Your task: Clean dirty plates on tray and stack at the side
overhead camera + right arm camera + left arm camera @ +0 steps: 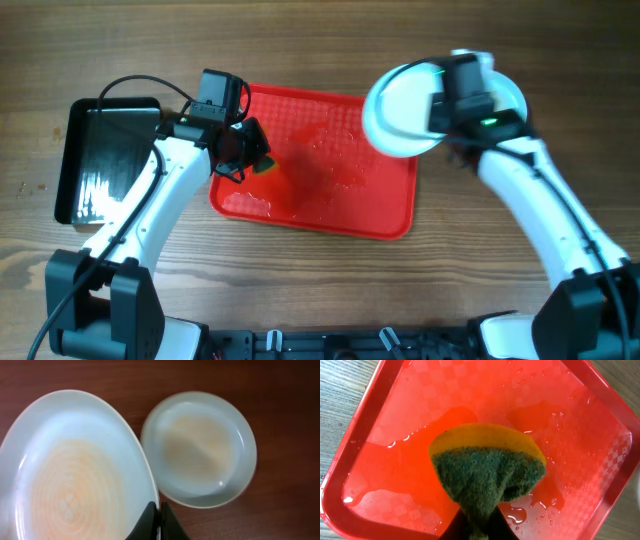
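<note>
The plate in my right gripper goes to the right in the overhead view and down next, and is released onto another plate (510, 94) (200, 449) resting beside the tray.
My right gripper (159, 515) is shut on the rim of a pale plate (75, 470), held above the tray's far right corner (400, 110). Below it, another plate (200, 450) rests on the wooden table to the right of the tray, largely hidden under my arm in the overhead view (505, 85). My left gripper (477, 527) is shut on a yellow-and-green sponge (487, 467) and holds it over the left part of the wet red tray (330, 190); in the overhead view this gripper (243, 150) is at the tray's left edge.
A glossy black tray (105, 160) lies at the left of the table. Water pools and droplets lie on the red tray (570, 435). Bare wood surrounds both trays.
</note>
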### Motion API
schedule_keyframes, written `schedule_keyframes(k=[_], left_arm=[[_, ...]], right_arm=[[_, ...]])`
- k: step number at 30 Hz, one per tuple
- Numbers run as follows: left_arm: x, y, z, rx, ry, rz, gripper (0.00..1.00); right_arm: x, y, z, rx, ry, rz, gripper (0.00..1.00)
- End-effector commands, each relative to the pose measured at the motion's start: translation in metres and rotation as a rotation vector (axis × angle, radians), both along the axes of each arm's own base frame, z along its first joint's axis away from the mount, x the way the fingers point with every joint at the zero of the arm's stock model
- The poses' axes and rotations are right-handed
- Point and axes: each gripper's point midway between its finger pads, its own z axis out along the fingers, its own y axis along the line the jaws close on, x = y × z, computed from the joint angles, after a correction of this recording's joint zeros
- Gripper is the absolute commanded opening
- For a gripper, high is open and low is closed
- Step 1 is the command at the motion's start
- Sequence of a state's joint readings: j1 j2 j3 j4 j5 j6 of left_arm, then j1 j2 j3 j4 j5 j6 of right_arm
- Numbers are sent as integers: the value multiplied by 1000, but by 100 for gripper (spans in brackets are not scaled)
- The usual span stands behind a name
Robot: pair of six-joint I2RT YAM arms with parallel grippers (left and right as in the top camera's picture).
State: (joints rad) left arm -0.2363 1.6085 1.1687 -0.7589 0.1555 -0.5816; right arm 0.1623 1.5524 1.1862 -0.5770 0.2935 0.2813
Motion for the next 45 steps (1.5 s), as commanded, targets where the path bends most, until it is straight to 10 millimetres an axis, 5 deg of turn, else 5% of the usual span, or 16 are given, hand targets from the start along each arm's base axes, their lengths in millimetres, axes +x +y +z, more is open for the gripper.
schedule_keyframes(k=[1,2,4,11,19,21,24,26,29,31,34,37,39,43,45], left_arm=[[-3,-3,-5,-8,18,-6,6],[-3,-3,-5,-8,18,-6,6],[-3,-3,-5,-8,17,-6,6],[-5,-2,-5,-6,25,-6,6],[-5,-2,-5,-6,26,-6,6],[-5,-2,-5,-6,25,-6,7],[-4,-2,-5,-6,24,-6,6],[-5,-2,-6,-6,27,-6,6],[-5,-2,-6,-6,27,-6,7],[-3,-3,-5,-8,18,-6,7],[-4,-3,-5,-7,22,-6,6],[-7,-2,-6,-4,36,-6,6],[-7,-2,-6,-4,35,-6,6],[-7,-2,-6,-4,35,-6,5],[-7,-2,-6,-4,35,-6,6]], right_arm=[[1,-61,-11,260,-7,-158,4],[-3,-94,-16,256,-9,-235,4],[-5,-120,-28,270,6,-284,4],[15,-122,-105,336,100,-321,4],[6,-129,-96,290,117,-344,4],[6,-112,-73,365,88,-281,23],[9,-39,-39,628,57,63,40],[-26,21,-33,834,197,220,58],[-77,56,-62,722,470,205,72],[-93,52,-88,516,557,43,76],[-92,52,-108,357,525,-60,66],[-84,55,-130,335,507,-43,65],[-82,61,-140,364,524,-29,48],[-82,62,-154,363,551,-37,37],[-86,61,-164,354,584,-38,38]])
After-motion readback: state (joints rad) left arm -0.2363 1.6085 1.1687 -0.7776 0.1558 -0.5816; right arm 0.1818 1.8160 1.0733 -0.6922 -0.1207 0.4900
